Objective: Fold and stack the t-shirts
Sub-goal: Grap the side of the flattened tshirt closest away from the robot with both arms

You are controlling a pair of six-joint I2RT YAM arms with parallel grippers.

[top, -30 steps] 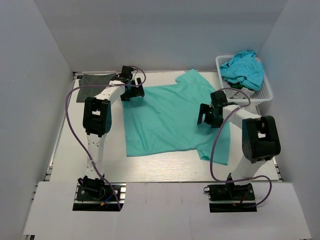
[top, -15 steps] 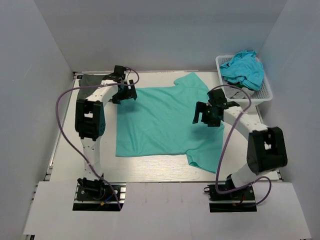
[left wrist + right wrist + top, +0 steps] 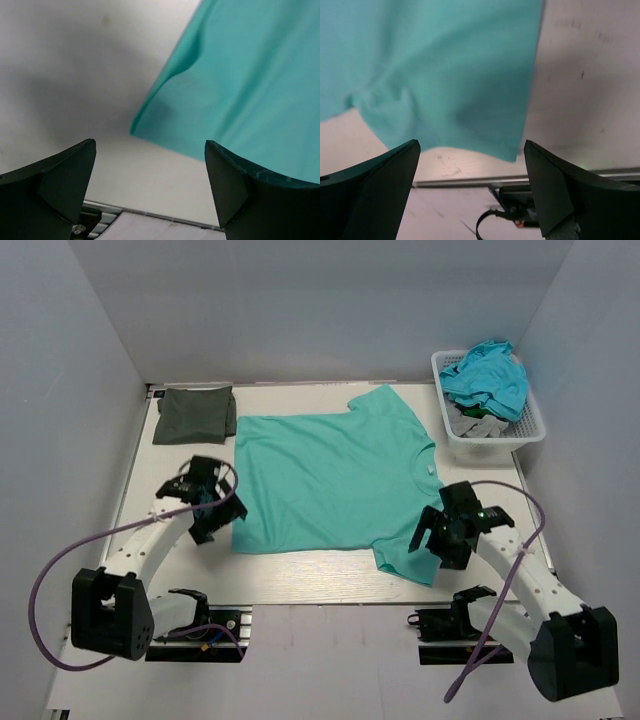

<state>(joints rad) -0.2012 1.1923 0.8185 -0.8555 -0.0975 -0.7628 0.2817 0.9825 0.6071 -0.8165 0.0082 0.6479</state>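
The left gripper moves down and back onto the teal-green t-shirt's near hem corner (image 3: 238, 546) (image 3: 141, 129) next.
The teal-green t-shirt (image 3: 330, 480) lies spread flat on the table, neck to the right, one sleeve at the back and one at the front right. The dark olive-green t-shirt (image 3: 195, 414) lies folded square at the back left. My left gripper (image 3: 207, 510) is open and empty, just left of the teal shirt's front-left corner (image 3: 150, 117). My right gripper (image 3: 440, 537) is open and empty, over the front-right sleeve (image 3: 460, 100).
A white basket (image 3: 520, 430) at the back right holds more crumpled cloth (image 3: 487, 375). The table's front rail (image 3: 470, 179) and the arm bases lie close to the shirt's near edge. White walls enclose the table on three sides.
Both arms have pulled back from the shirt's far side toward the near edge. The teal shirt has been let go and now lies flat, shifted left.
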